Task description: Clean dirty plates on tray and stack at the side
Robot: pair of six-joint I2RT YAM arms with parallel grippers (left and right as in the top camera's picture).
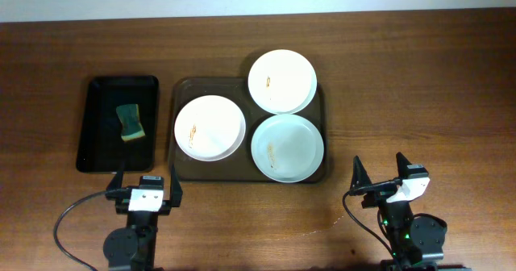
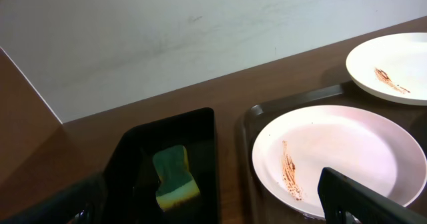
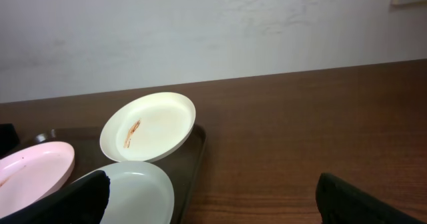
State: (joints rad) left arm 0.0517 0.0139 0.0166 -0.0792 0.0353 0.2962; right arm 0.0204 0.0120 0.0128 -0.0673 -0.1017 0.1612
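Observation:
The pinkish plate's rim that faces the bluish plate is to the left in the overhead view, so my right gripper will next move that way over the tray and down.
Three plates lie on the dark brown tray [image 1: 181, 168]. A pinkish plate [image 1: 210, 127] with a brown smear is at the left, also in the left wrist view [image 2: 340, 151]. A white smeared plate [image 1: 281, 81] rests on the tray's far rim, tilted in the right wrist view [image 3: 150, 126]. A bluish plate [image 1: 287, 147] is at the front right [image 3: 140, 191]. My left gripper [image 1: 147, 180] is open and empty near the tray's front left corner [image 2: 213, 204]. My right gripper [image 1: 380, 174] is open and empty to the right of the tray [image 3: 213, 197].
A smaller black tray [image 1: 97, 154] stands left of the brown tray and holds a green and yellow sponge [image 1: 130, 122], which also shows in the left wrist view [image 2: 175, 177]. Bare wooden table [image 1: 419, 85] lies to the right. A pale wall runs behind.

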